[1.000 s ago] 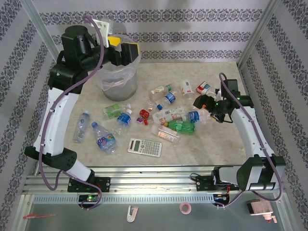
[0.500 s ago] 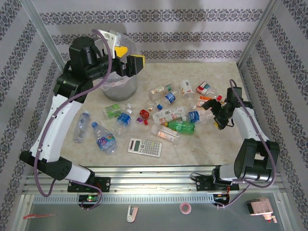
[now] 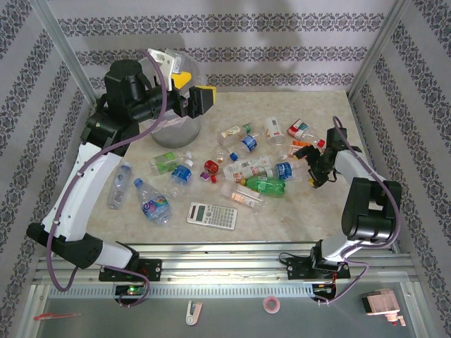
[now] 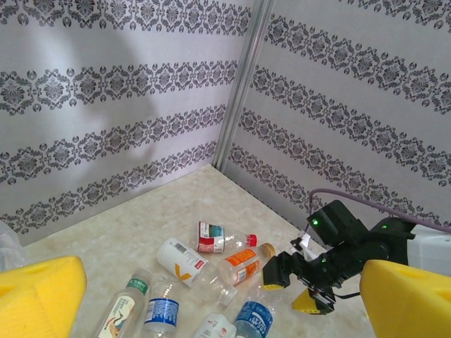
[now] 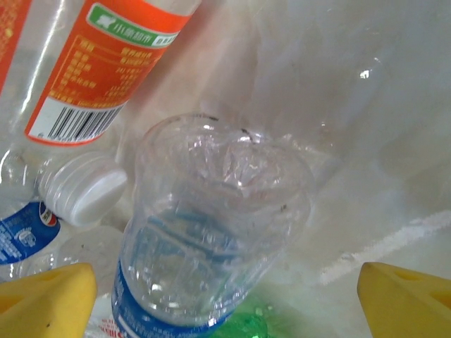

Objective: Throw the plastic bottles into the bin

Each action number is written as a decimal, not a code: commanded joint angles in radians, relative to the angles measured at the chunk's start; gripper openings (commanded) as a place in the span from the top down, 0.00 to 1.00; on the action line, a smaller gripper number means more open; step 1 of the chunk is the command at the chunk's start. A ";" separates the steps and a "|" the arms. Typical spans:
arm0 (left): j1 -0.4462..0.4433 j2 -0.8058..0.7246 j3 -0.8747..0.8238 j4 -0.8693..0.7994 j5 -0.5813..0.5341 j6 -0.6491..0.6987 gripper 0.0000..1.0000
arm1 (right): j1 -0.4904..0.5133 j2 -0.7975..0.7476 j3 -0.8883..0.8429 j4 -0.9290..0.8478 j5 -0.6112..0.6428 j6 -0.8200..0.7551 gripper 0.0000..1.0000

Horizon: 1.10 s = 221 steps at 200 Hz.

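Note:
I need to move my right gripper in a little farther over the clear base of the blue-labelled bottle next and close it, as both fingers are clear of the bottle's sides.
Several plastic bottles [image 3: 243, 165] lie scattered over the middle of the table, a green one [image 3: 266, 186] among them. The grey bin [image 3: 171, 131] stands at the back left. My left gripper [image 3: 194, 87] hangs open and empty just above the bin's right rim. My right gripper [image 3: 309, 163] is low at the right end of the heap, open. In the right wrist view the clear base of a blue-labelled bottle [image 5: 211, 232] lies between its yellow fingertips [image 5: 49, 299], with a gap on both sides. An orange-labelled bottle [image 5: 99, 63] lies just beyond.
A flat grey calculator [image 3: 211, 215] lies near the front edge. Two bottles [image 3: 120, 184] lie apart at the left, under the left arm. Patterned walls and metal posts [image 4: 239, 84] close in the table on three sides.
My right gripper has dropped and shifted onto the blue-labelled bottle's base as the arm folded back. The left gripper has drifted right across the bin's rim, still open.

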 commanded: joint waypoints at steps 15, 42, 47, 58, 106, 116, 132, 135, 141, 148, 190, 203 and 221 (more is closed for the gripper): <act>-0.021 -0.037 -0.037 0.077 -0.039 0.014 0.00 | -0.005 0.044 -0.012 0.067 -0.005 0.054 0.06; -0.024 -0.035 -0.053 0.091 -0.041 0.007 0.00 | -0.005 0.075 -0.014 0.082 -0.004 0.060 0.08; -0.025 -0.033 -0.053 0.093 -0.040 0.007 0.00 | -0.005 0.078 -0.016 0.085 -0.001 0.062 0.09; -0.028 -0.030 -0.053 0.095 -0.038 0.007 0.00 | -0.005 0.087 -0.021 0.091 0.000 0.062 0.09; -0.042 -0.013 -0.066 0.113 -0.039 0.005 0.00 | -0.003 0.110 -0.038 0.118 0.010 0.077 0.15; -0.044 -0.008 -0.070 0.115 -0.039 0.004 0.00 | -0.002 0.118 -0.037 0.118 0.014 0.078 0.18; -0.051 -0.003 -0.073 0.117 -0.038 0.004 0.00 | 0.000 0.128 -0.036 0.124 0.011 0.079 0.23; -0.053 -0.002 -0.073 0.118 -0.037 0.004 0.00 | 0.001 0.129 -0.038 0.126 0.011 0.080 0.24; -0.056 -0.001 -0.075 0.118 -0.038 0.004 0.00 | 0.001 0.131 -0.040 0.127 0.013 0.080 0.26; -0.058 0.002 -0.075 0.121 -0.036 0.005 0.00 | 0.002 0.131 -0.043 0.129 0.015 0.081 0.28; -0.067 0.007 -0.083 0.124 -0.038 0.006 0.00 | -0.001 0.116 -0.053 0.110 0.038 0.064 0.38; -0.068 0.010 -0.085 0.127 -0.037 0.006 0.00 | -0.005 0.107 -0.060 0.111 0.041 0.063 0.43; -0.071 0.016 -0.090 0.133 -0.033 0.003 0.00 | -0.012 0.093 -0.063 0.104 0.049 0.067 0.46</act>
